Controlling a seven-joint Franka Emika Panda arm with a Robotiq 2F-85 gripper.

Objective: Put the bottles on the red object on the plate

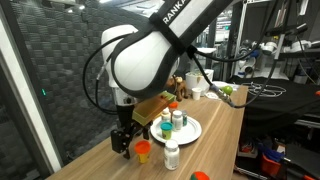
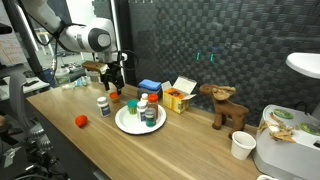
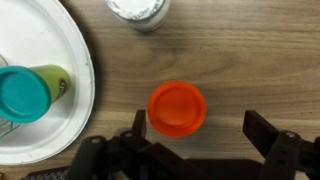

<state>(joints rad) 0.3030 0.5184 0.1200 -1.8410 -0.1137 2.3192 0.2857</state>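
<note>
The gripper shifts left in the wrist view, toward the plate (image 3: 72,50), and closes around the orange cap (image 3: 177,108) next, since it sits off-center that way between the fingers.
From above in the wrist view, a small bottle with an orange cap (image 3: 177,108) stands on the wooden table between the fingers of my gripper (image 3: 200,130). It stands nearer the left finger, and the jaws are open and touch nothing. The same bottle (image 1: 143,151) shows beside the gripper (image 1: 122,140) in an exterior view. A white-capped bottle (image 3: 138,10) stands just beyond it on the table. The white plate (image 3: 72,50) lies to the left and holds a teal-capped bottle (image 3: 28,92). Both exterior views show the plate (image 2: 128,126) carrying a few bottles.
A small red object (image 2: 81,121) lies on the table near the front edge. Behind the plate are a blue cloth (image 2: 150,86), a yellow carton (image 2: 178,97) and a brown toy animal figure (image 2: 225,105). A white cup (image 2: 241,146) stands at the far end.
</note>
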